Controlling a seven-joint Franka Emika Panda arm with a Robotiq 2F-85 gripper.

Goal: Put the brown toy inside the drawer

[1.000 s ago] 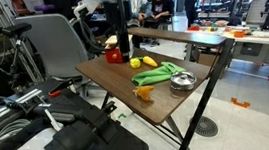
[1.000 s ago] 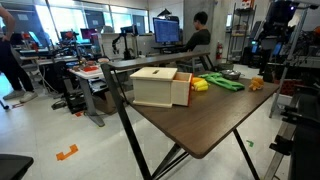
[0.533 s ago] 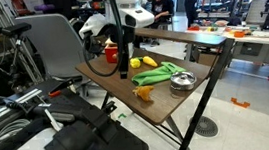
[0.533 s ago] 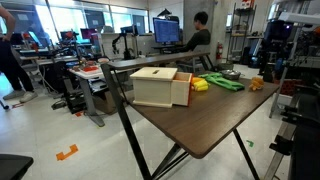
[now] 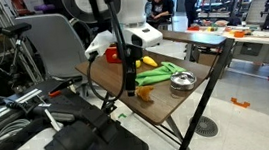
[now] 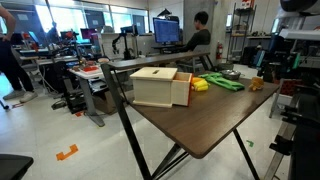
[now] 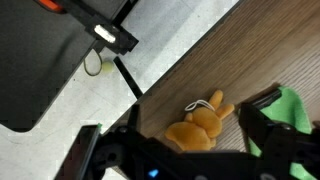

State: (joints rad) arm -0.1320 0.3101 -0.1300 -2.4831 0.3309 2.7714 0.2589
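The brown toy is still below and to the side of my gripper's open fingers, so I need to lower my gripper toward it next and bring the fingers around the lumpy body (image 5: 144,93) (image 7: 198,130).
The brown toy (image 5: 144,93) lies near the table's edge, close to the long green item (image 5: 157,75). It also shows in the other exterior view (image 6: 256,84). In the wrist view the toy (image 7: 198,125) is a lumpy orange-tan figure with a white loop, lying between my fingers. My gripper (image 7: 176,128) is open and hovers just over it without holding it; in the exterior views the gripper (image 5: 130,82) (image 6: 266,72) hangs low beside the toy. The red drawer unit with its wooden top (image 6: 160,86) stands at the table's other end, partly hidden by my arm in an exterior view (image 5: 113,56).
A yellow banana toy (image 5: 149,60) and a round silver pot (image 5: 182,80) lie near the green item (image 7: 296,105). The toy sits close to the table edge (image 7: 150,95), with floor and a black table leg (image 5: 91,140) below. Desks and chairs surround the table.
My arm has swung away from the drawer and come down toward the brown toy at the table's edge. The objects on the table have not moved.
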